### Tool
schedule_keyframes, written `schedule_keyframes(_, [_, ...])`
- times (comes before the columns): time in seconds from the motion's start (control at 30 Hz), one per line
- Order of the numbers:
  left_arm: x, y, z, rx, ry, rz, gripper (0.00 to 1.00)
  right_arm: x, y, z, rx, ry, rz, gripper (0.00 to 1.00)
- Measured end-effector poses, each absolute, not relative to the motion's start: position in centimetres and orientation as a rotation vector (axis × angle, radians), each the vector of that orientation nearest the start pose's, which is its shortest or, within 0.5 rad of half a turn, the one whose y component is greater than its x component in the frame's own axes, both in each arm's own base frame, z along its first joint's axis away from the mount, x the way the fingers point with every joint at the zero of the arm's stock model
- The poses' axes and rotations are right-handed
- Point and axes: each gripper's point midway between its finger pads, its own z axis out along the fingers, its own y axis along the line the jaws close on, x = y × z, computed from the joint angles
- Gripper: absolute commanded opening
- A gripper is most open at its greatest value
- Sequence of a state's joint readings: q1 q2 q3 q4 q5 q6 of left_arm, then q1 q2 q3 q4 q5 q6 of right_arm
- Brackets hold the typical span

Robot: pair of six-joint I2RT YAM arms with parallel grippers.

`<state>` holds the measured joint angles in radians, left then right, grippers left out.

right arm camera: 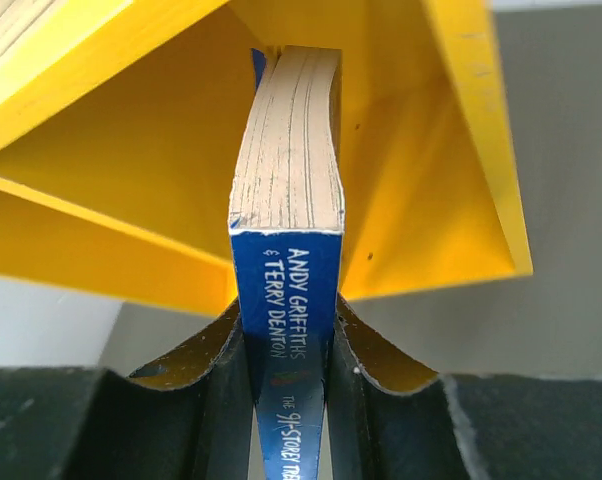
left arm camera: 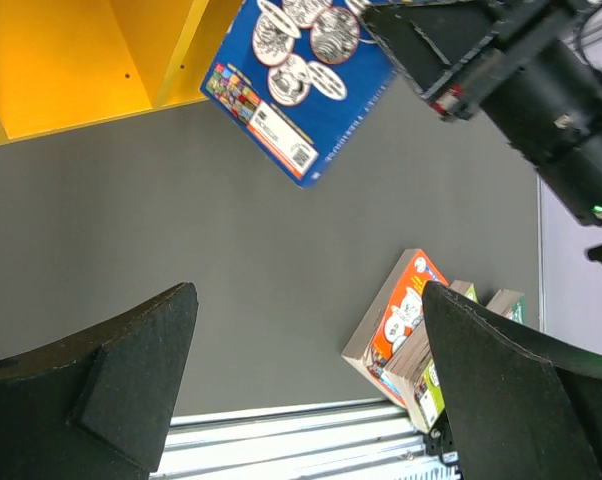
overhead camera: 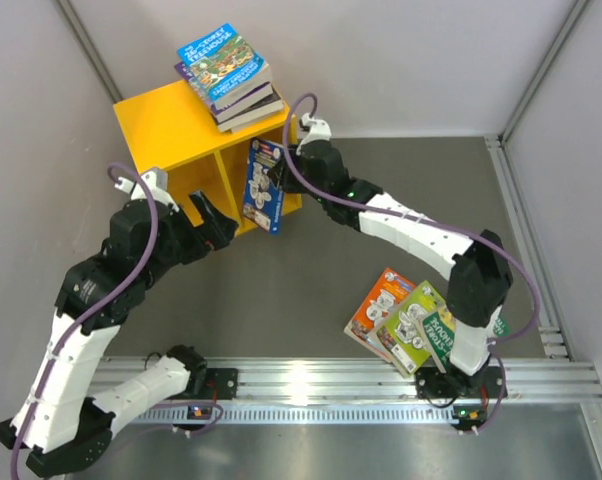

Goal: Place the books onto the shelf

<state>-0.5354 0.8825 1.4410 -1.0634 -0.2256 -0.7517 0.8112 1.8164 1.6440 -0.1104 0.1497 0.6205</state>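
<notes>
I need to lower my right gripper and slide the jutting book to the left in the top view, into the shelf's empty section (overhead camera: pixel 243 178) (right arm camera: pixel 366 165) on the right.
The yellow shelf (overhead camera: pixel 171 125) stands at the back left, and a stack of books (overhead camera: pixel 226 72) lies flat on its top. My right gripper (overhead camera: pixel 281 165) is shut on a blue book (overhead camera: pixel 264 187), holding it upright at the mouth of the right compartment. In the right wrist view my right gripper (right arm camera: pixel 286 385) clamps the blue book (right arm camera: pixel 286 280) by its spine, with the page edge pointing into the shelf (right arm camera: pixel 461 150). My left gripper (overhead camera: pixel 211 222) hangs open and empty in front of the left compartment. An orange book (overhead camera: pixel 379 300), a lime book (overhead camera: pixel 409 318) and a green book (overhead camera: pixel 443 335) lie overlapping near the right arm's base.
An aluminium rail (overhead camera: pixel 381 385) runs along the near edge, carrying both arm bases. In the left wrist view the orange book (left arm camera: pixel 406 310) lies beside that rail (left arm camera: pixel 281 430), and the right arm (left arm camera: pixel 541 90) crosses the top right. Grey walls enclose the table.
</notes>
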Motion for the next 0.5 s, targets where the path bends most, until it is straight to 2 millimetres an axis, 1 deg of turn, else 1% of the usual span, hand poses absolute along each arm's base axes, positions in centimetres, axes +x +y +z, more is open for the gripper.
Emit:
schedule_keyframes(0.13, [19.8,-10.2,35.2,-0.35,2.055,-0.547,0.99,39.7,42.7,27.6,-0.133,1.849,0.765,0.0])
schedule_keyframes(0.23, [19.0,-9.3,34.2,-0.355,2.048,-0.527,0.99,39.8,42.8,26.5,-0.139,1.764,0.703,0.0])
schedule_keyframes(0.37, [18.0,-8.3,33.4,-0.368,2.026,-0.517,0.99,40.8,42.4,23.8,-0.093,1.64,0.6,0.0])
schedule_keyframes(0.5, [17.5,-7.5,33.7,-0.383,1.992,-0.509,0.99,42.8,42.7,19.8,-0.026,1.571,0.499,0.0])
